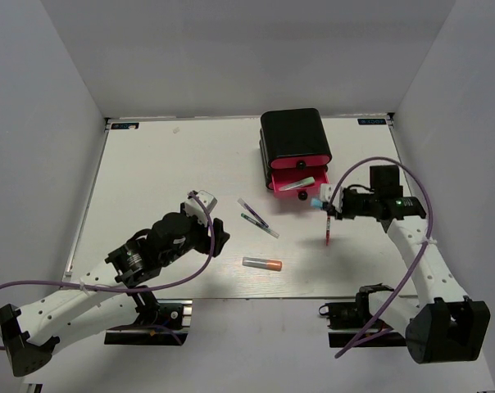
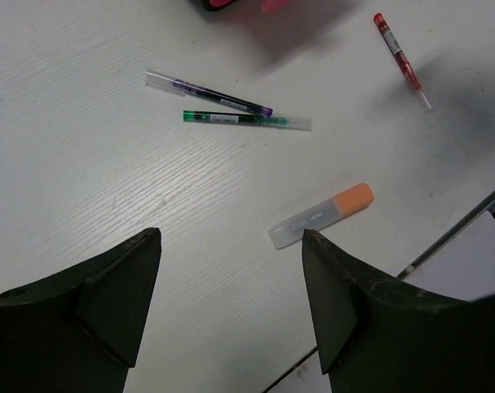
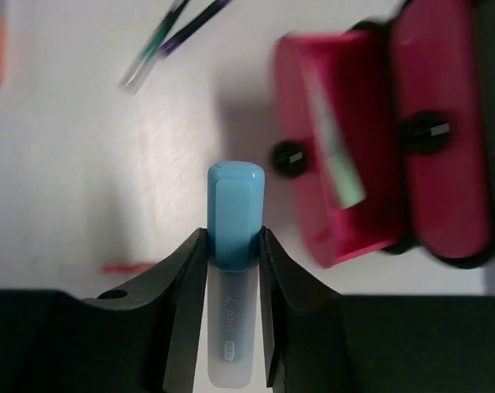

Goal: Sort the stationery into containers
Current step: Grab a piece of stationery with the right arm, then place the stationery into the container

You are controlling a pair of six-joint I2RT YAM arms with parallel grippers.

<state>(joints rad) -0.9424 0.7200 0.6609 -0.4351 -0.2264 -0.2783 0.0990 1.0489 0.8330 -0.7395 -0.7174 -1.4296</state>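
Observation:
Next, my right gripper moves outward over the open drawer and releases the light blue marker, as the drawer lies outward and to its left in the top view.
My right gripper point(image 1: 328, 205) is shut on the light blue marker point(image 3: 235, 213), held above the table just in front of the open bottom pink drawer point(image 1: 300, 174) of the black case point(image 1: 292, 131). A green marker point(image 3: 336, 155) lies in that open drawer point(image 3: 301, 98). The drawer above it point(image 3: 440, 164) is closed. My left gripper point(image 2: 231, 246) is open and empty over bare table. The grey marker with orange cap point(image 2: 321, 215) lies just beyond its right finger. The purple pen point(image 2: 208, 92), green pen point(image 2: 243, 119) and red pen point(image 2: 397, 57) lie farther off. No white eraser shows.
The red pen point(image 1: 327, 230) lies on the table just under my right gripper. The purple and green pens point(image 1: 256, 216) lie side by side at mid-table. The grey marker point(image 1: 262, 264) is close to the near table edge. White walls enclose the table.

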